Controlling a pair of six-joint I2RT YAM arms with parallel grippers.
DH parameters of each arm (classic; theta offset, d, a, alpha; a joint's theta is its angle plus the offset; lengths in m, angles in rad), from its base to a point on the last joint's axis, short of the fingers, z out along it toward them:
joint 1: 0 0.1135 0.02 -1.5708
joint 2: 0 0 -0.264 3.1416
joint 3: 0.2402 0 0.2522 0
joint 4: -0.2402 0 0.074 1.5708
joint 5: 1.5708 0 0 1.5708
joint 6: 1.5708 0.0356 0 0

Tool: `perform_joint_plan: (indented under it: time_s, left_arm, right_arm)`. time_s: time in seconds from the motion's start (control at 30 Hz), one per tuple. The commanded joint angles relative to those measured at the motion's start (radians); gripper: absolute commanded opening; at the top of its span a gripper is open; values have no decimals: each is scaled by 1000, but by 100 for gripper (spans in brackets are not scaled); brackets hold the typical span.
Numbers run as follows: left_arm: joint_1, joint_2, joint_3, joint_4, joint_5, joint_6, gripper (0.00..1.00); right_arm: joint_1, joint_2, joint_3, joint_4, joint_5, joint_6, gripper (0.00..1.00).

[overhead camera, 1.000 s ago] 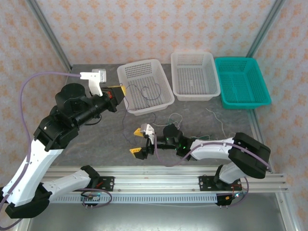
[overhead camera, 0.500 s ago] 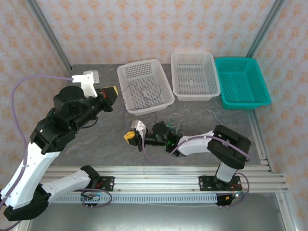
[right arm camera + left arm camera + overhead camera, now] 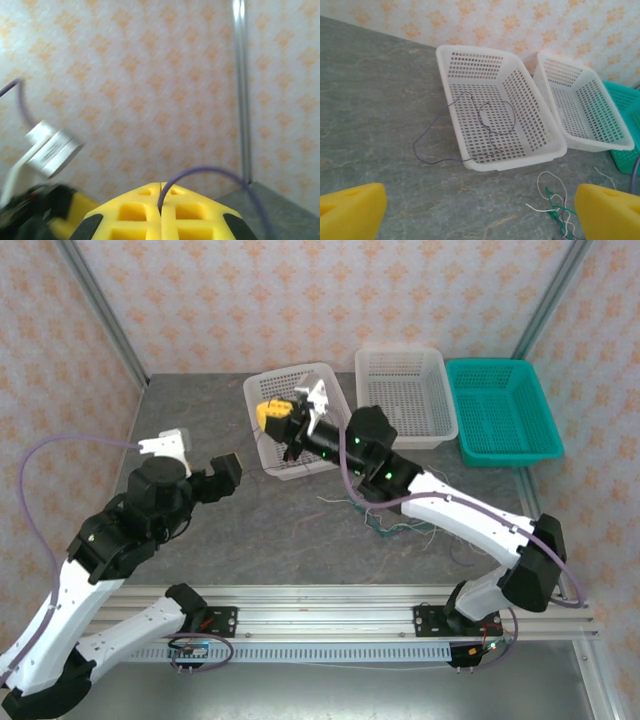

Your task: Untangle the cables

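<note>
The dark purple cable moves outward with my right gripper next. The gripper then tilts down over the white basket (image 3: 300,469) below to release it, since purple loops already lie inside.
My right gripper (image 3: 264,412) hangs raised over the left white basket (image 3: 300,469), its yellow fingers (image 3: 135,210) shut on a thin purple wire (image 3: 200,172) that arcs off to the right. In the left wrist view a dark purple-black wire (image 3: 490,117) lies looped in that basket (image 3: 515,162) and trails over the near rim onto the table. A small tangle of white and teal-green wires (image 3: 388,521) lies on the table below the right arm, and the tangle (image 3: 555,207) is in front of the basket. My left gripper (image 3: 231,462) is drawn back at the left, wide open and empty (image 3: 480,215).
A second white basket (image 3: 410,440) and a teal basket (image 3: 505,457) stand in a row to the right along the back wall. Metal frame posts rise at both back corners. The aluminium rail runs along the near edge.
The right gripper, open low near the table front a second ago, shut and swung up and back over the left basket with the wire. The left arm pulled back toward the near left.
</note>
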State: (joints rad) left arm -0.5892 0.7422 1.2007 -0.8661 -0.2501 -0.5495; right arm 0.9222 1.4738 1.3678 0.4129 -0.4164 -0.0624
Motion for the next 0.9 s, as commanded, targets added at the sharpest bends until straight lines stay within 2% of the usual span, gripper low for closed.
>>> perform_joint_plan:
  time_s: [0.0, 0.1, 0.3, 0.53, 0.7, 0.77, 0.87]
  left_arm:
    - [-3, -81, -15, -59, -124, -20, 100]
    - [-3, -140, -49, -61, -147, -28, 100]
    - [-3, -190, -112, -67, -121, -71, 100]
    - [-3, -220, -176, -59, -86, -104, 100]
    - [-4, -247, -192, -77, -103, -113, 100]
    - [-3, -258, -207, -76, -103, -119, 100]
    - [-3, -253, -218, -83, -81, -132, 98]
  right_arm:
    - [-16, 77, 112, -83, 35, -63, 0]
    - [-55, 158, 262, -98, 27, -70, 0]
    - [-114, 328, 559, -198, 35, -138, 0]
    - [-183, 549, 882, -426, 19, -162, 0]
    - [-193, 635, 870, -564, 61, -201, 0]
    - [-192, 651, 806, -576, 55, -196, 0]
    - [-194, 654, 633, -490, 60, -169, 0]
